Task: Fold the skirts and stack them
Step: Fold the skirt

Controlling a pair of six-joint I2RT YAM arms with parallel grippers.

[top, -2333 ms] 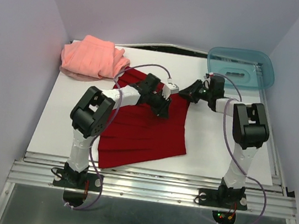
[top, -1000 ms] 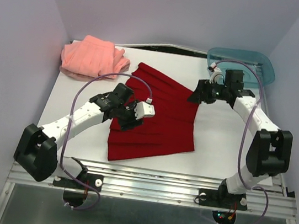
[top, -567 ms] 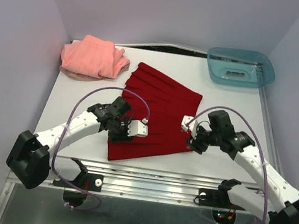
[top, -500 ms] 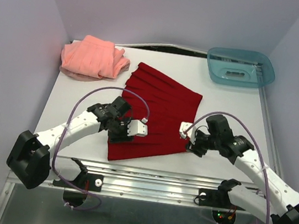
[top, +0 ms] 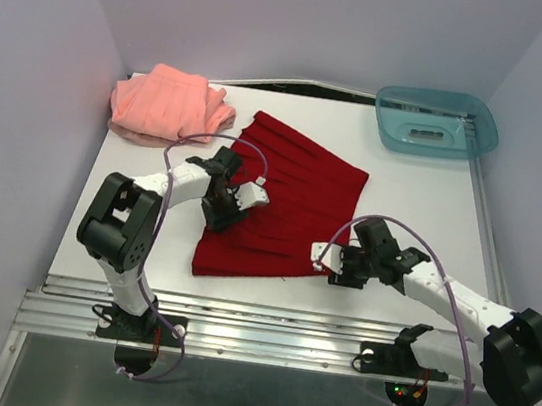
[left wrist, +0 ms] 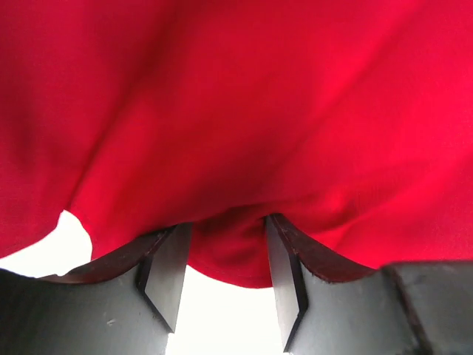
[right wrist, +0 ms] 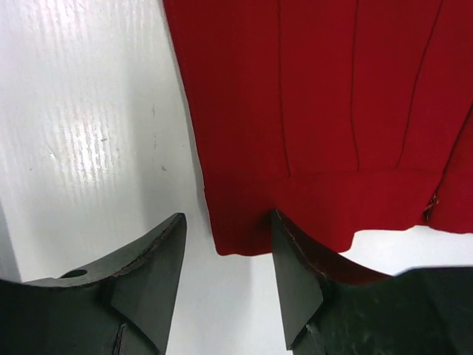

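Note:
My right gripper is already at one near corner of the red skirt [top: 286, 205], so I should move my left gripper back to the skirt's other near corner [top: 198, 269] and close it.
The deep red pleated skirt [top: 286, 205] lies spread flat mid-table. My left gripper [top: 221, 213] is at its left edge. In the left wrist view the left gripper [left wrist: 223, 238] is open, with the red skirt [left wrist: 236, 111] beneath and beyond both fingers and its hem bulging between the jaws. My right gripper [top: 326, 268] is at the skirt's near right corner. In the right wrist view the right gripper [right wrist: 225, 222] is open around that corner of the skirt [right wrist: 310, 111], and the cloth touches the right finger only. The salmon-pink skirt [top: 168, 106] lies rumpled at the far left.
A translucent teal tray [top: 435, 122] stands at the far right corner. White table [top: 412, 208] shows to the right of the red skirt. Purple walls close in on both sides. A metal rail [top: 272, 340] runs along the near edge.
The right arm swung from beside the tray down to the skirt's near right corner. The left gripper moved from over the middle of the skirt to its left edge as the elbow swung outward.

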